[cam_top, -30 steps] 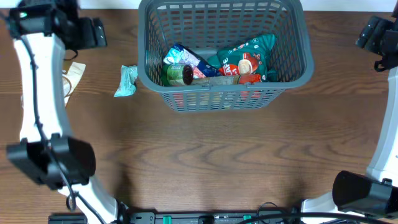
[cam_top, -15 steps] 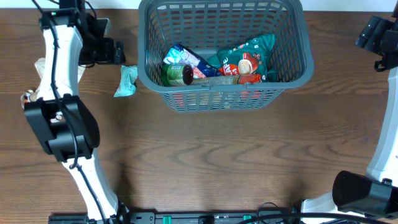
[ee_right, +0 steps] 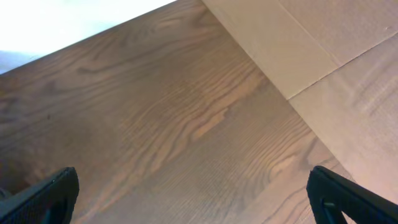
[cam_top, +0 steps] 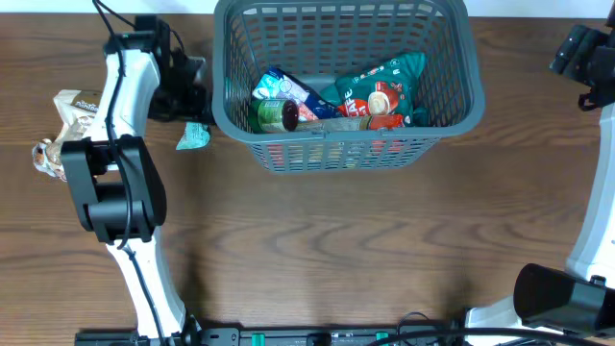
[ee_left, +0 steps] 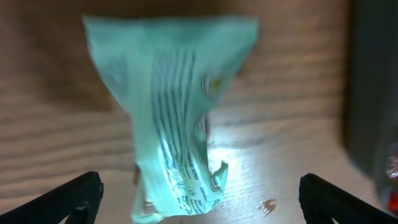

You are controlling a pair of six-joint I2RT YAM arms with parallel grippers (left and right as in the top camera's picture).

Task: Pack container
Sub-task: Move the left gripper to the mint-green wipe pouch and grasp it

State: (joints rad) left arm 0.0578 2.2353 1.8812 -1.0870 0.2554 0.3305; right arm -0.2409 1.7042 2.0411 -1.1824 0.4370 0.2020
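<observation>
The mint-green packet is on the wood, so my left gripper should go down next beside the container until its fingers are on both sides of the packet, then close.
The dark grey lattice container stands at the back middle of the table and holds a teal snack bag, a blue-white packet and a green-lidded jar. A small mint-green packet lies on the wood just left of it, and fills the left wrist view. My left gripper hovers over that packet, open, fingertips wide on either side. My right gripper is at the far right edge, open over bare wood.
A beige crumpled packet lies at the far left, beyond the left arm. The container's dark wall shows at the right of the left wrist view. A pale floor edge runs past the table in the right wrist view.
My left arm has swung right from the far left corner to above the mint-green packet beside the container. The right arm has not moved.
</observation>
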